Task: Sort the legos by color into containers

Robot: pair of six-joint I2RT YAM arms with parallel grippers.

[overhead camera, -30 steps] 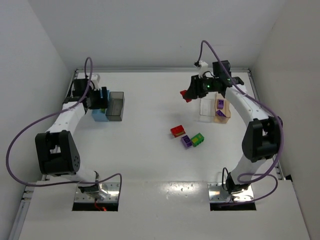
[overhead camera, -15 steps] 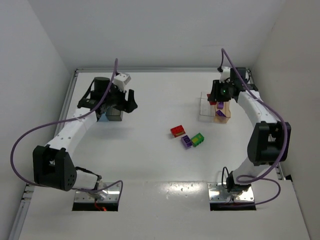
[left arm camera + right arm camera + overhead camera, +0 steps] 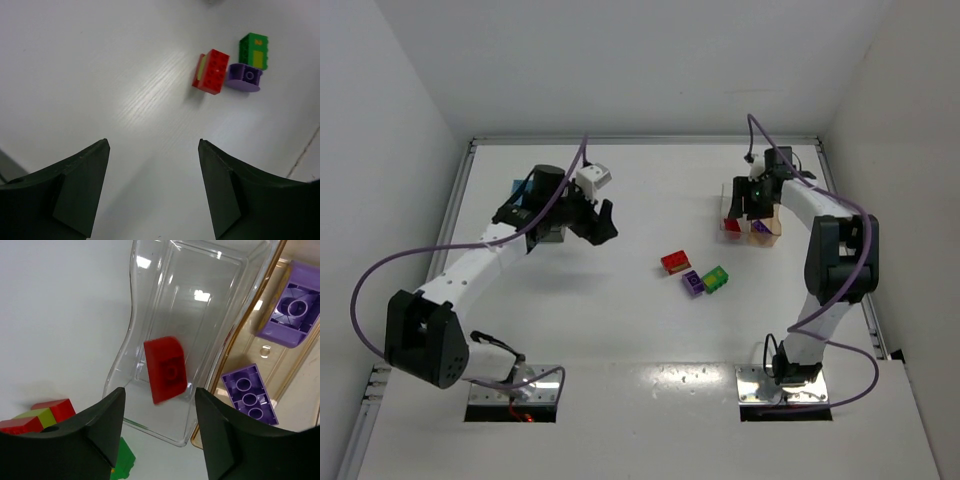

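The clump's red lego [image 3: 675,262] [image 3: 214,72] lies nearest of the mid-table legos, so my left gripper should next move toward the right in the top view and down onto it.
My right gripper [image 3: 745,203] is open above the clear bin [image 3: 730,212]. In the right wrist view its gripper [image 3: 160,396] stands over a red lego [image 3: 165,369] that is inside the clear bin [image 3: 131,335], free of the fingers. The tan bin [image 3: 272,360] beside it holds two purple legos [image 3: 295,305]. A red-and-yellow clump [image 3: 674,262], a purple lego [image 3: 692,283] and a green lego [image 3: 715,278] lie mid-table. My left gripper [image 3: 600,222] is open and empty; its wrist view [image 3: 152,146] shows bare table, with the clump [image 3: 211,71] ahead.
The dark grey bin [image 3: 552,234] and the light blue bin [image 3: 519,189] stand at the far left, mostly hidden under my left arm. The table's raised rim [image 3: 820,145] runs just behind and to the right of the clear and tan bins.
My right gripper carried the red lego from left of the bins to over the clear bin and let it go. My left arm swung from the left bins toward the table's middle.
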